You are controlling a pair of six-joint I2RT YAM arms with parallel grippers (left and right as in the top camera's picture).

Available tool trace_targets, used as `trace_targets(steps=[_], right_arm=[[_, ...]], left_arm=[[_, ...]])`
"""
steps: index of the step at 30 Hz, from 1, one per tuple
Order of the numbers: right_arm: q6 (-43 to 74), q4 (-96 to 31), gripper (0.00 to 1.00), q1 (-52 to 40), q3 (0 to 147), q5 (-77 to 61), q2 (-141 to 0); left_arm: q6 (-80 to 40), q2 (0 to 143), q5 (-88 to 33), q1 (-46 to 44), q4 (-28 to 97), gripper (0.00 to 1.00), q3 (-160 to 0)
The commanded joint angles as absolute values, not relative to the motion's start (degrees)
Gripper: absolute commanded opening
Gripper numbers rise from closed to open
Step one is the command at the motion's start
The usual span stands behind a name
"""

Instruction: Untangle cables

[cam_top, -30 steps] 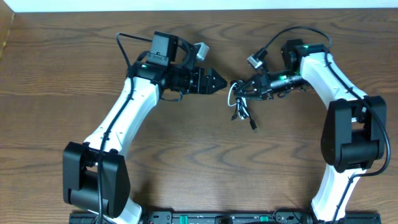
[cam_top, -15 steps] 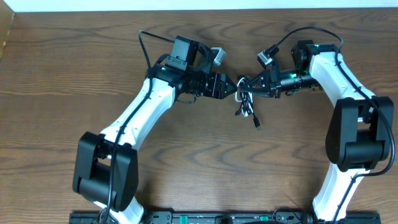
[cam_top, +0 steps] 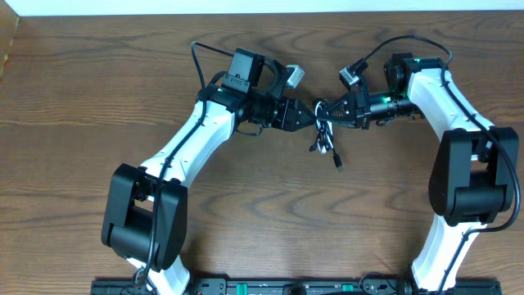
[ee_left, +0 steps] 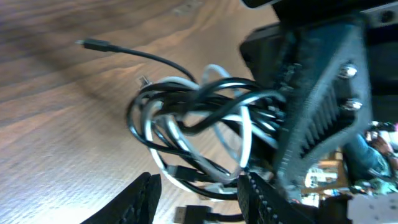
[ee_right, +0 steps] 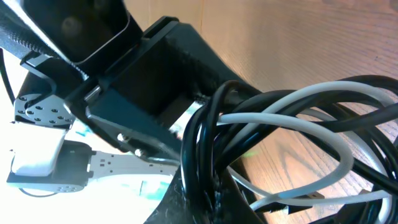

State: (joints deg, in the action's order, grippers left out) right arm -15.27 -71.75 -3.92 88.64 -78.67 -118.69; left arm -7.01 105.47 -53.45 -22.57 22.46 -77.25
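Note:
My right gripper moves back and left in the overhead view next, lowers partway toward the bare wood and releases the bundle above it, since that spot lies clear.
The black and white cables (cam_top: 322,135) form a tangled bundle hanging over the middle of the table, with one black plug end (cam_top: 337,165) dangling above the wood. My right gripper (cam_top: 329,111) is shut on the top of the bundle; in the right wrist view the black cords (ee_right: 208,155) pass between its fingers. My left gripper (cam_top: 309,116) is open right beside the bundle. In the left wrist view its fingers (ee_left: 198,182) stand on either side of the bundle's lower loops (ee_left: 193,124), and a black plug (ee_left: 189,213) lies between them.
The brown wooden table (cam_top: 246,213) lies all around. The two grippers are almost touching over the bundle. The right gripper's body (ee_left: 317,106) fills the right of the left wrist view. Thick arm cables (cam_top: 205,51) loop behind each wrist.
My left arm has moved right until its open fingers reach the bundle. My right gripper moved slightly right with the bundle, then held still.

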Motion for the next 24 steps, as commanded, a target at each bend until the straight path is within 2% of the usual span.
trace_targets(steps=[1, 5, 13, 14, 15, 17, 24], right_arm=[[-16.4, -71.8, 0.01, -3.8, 88.4, -81.2, -118.4], [-16.3, -71.8, 0.01, -3.8, 88.4, -81.2, -118.4], [-19.6, -75.7, 0.01, -5.2, 88.4, -81.1, -118.4], [-19.9, -75.9, 0.01, -5.6, 88.4, -80.9, -118.4], [-19.8, -75.9, 0.01, -5.7, 88.4, -80.8, -118.4], [-19.8, -75.9, 0.01, -5.6, 88.4, -80.8, -118.4], [-19.8, -76.8, 0.01, -5.4, 88.4, -81.8, -118.4]], left_arm=[[-6.2, 106.1, -58.0, -22.9, 22.3, 0.48, -77.0], [-6.3, 106.1, -57.9, -22.9, 21.9, 0.53, -77.0], [-9.1, 108.2, -48.5, -25.8, 19.9, 0.52, -77.0], [-9.1, 108.2, -48.5, -25.8, 19.6, 0.47, -77.0], [-9.1, 108.2, -47.9, -25.7, 19.2, 0.34, -77.0], [-10.1, 108.2, -45.9, -25.6, 18.9, 0.22, -77.0], [-13.4, 108.2, -42.4, -25.8, 17.4, 0.14, -77.0]])
